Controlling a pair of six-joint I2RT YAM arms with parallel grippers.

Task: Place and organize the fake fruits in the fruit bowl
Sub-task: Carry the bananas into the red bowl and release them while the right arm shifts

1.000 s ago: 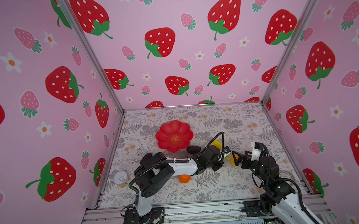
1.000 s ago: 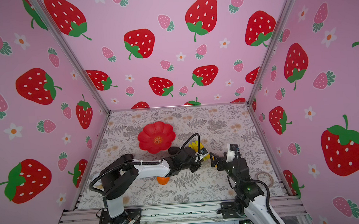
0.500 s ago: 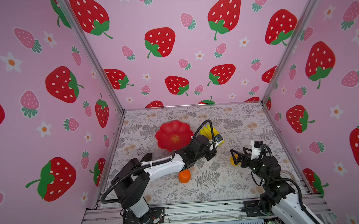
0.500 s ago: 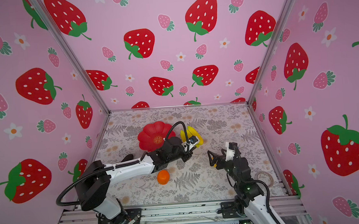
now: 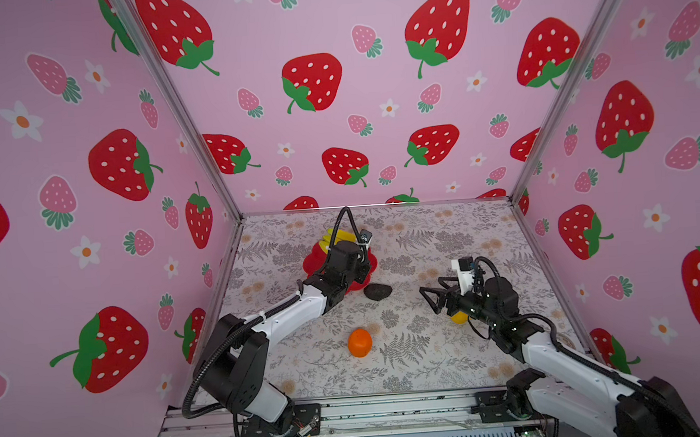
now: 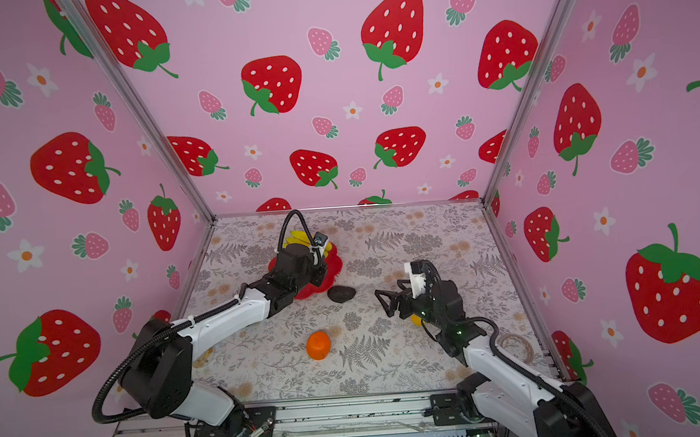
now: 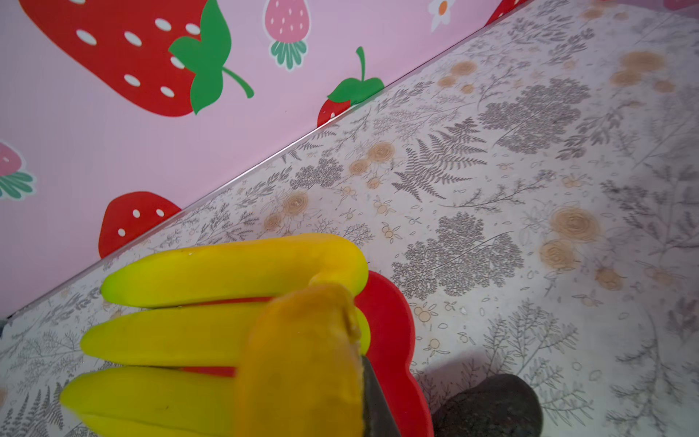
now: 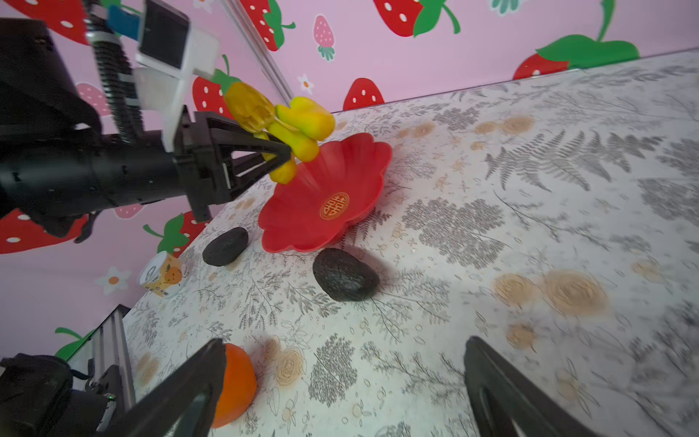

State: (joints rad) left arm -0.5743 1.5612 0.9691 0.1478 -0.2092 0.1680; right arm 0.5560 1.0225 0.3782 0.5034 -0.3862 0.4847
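The bananas are still hanging above the bowl's rim, so my left gripper will lower the banana bunch into the red fruit bowl's hollow [image 5: 317, 261] [image 7: 386, 338] and let go of its stem end.
My left gripper [image 8: 281, 151] is shut on the stem end of the yellow banana bunch [image 5: 337, 237], holding it just above the far rim of the red fruit bowl [image 8: 329, 204]. The left wrist view shows the bananas [image 7: 212, 272] over the bowl's edge [image 7: 389, 321]. One dark avocado [image 5: 378, 291] lies right beside the bowl's near rim, and a second one [image 8: 226, 246] sits near the left arm. The orange [image 5: 359, 343] rests at front centre. My right gripper [image 5: 432, 300] stands open and empty, with the small yellow pear [image 5: 458, 317] partly hidden beneath it.
A small tan can [image 8: 162, 274] stands near the left wall. A tape roll [image 6: 514, 344] lies by the right wall at the front. Pink strawberry walls close in three sides, and a metal rail [image 5: 351, 411] runs along the front edge.
The left arm has carried the banana bunch from the table's middle right back and left to over the bowl. The right gripper has shifted slightly left, still open.
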